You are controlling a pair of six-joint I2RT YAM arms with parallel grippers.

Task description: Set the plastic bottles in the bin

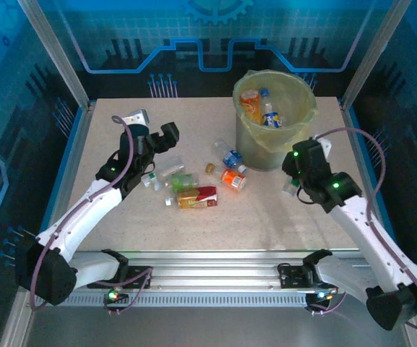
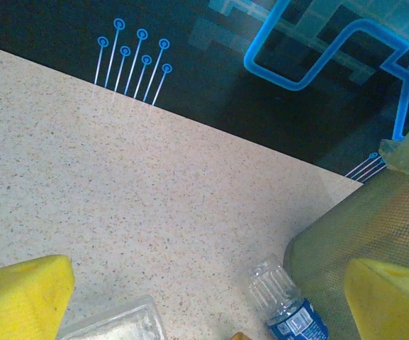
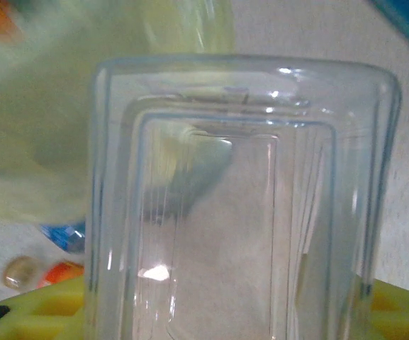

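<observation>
The right gripper lifts the clear bottle up past the bin's rim and outward over the bin's opening (image 1: pixel 274 108) next to release it, since the bin's side stands beside it.
The bin (image 1: pixel 295 126), lined with a yellow-green bag, stands at the back right with two bottles (image 1: pixel 260 107) inside. Several plastic bottles lie mid-table: a blue-labelled one (image 1: pixel 231 157), an orange one (image 1: pixel 233 178), a red-and-yellow one (image 1: pixel 197 196) and a green one (image 1: pixel 183 181). My right gripper (image 1: pixel 292 182) hangs just right of the bin's base, shut on a clear plastic bottle (image 3: pixel 232 212) that sits between its yellow pads (image 3: pixel 41 312). My left gripper (image 2: pixel 211 315) is open above the bottle pile, over another clear plastic bottle (image 2: pixel 115 326) and the blue-labelled bottle (image 2: pixel 289 308).
The bin's wall (image 2: pixel 374 227) rises just right of the left gripper. Glass panels and metal posts (image 1: pixel 53 54) enclose the table on three sides. A rail (image 1: pixel 215 264) runs along the near edge. Bare tabletop (image 1: pixel 280 217) lies in front of the right arm.
</observation>
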